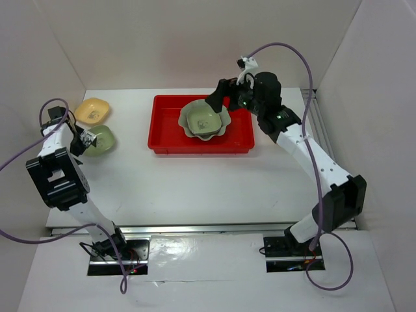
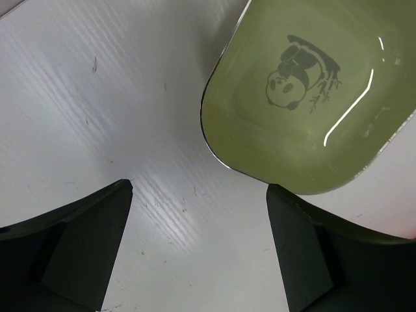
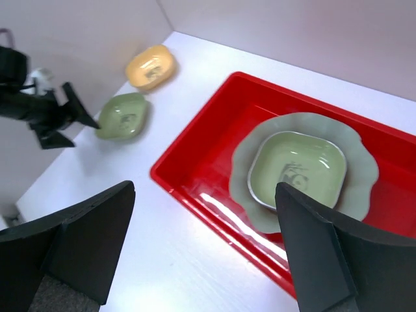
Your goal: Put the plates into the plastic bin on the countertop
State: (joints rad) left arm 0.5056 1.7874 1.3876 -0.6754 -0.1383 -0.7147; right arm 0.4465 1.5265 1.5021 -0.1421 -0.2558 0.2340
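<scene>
Next, my left gripper lowers and moves toward the loose green dish, with one finger inside the dish's nearest rounded corner [image 1: 88, 151].
The red plastic bin [image 1: 160, 127] stands at mid-table on the white countertop [image 1: 195, 182]. In it lies the large pale green scalloped dish [image 1: 225, 121] with a small green dish [image 1: 201, 117] nested on top. A yellow dish [image 1: 91, 110] and another green dish [image 1: 101, 140] sit on the countertop at the far left. My left gripper [image 1: 86, 138] is open and empty, low beside that green dish [image 2: 305, 97], whose rim lies just ahead of the right finger. My right gripper [image 1: 216, 99] is open and empty above the bin [image 3: 218, 127]. No other small dishes are in view.
White walls enclose the countertop on three sides. In the right wrist view the scalloped dish [image 3: 359, 153], nested green dish [image 3: 298, 168], yellow dish [image 3: 151, 66], loose green dish [image 3: 123, 116] and left gripper [image 3: 77, 112] all show.
</scene>
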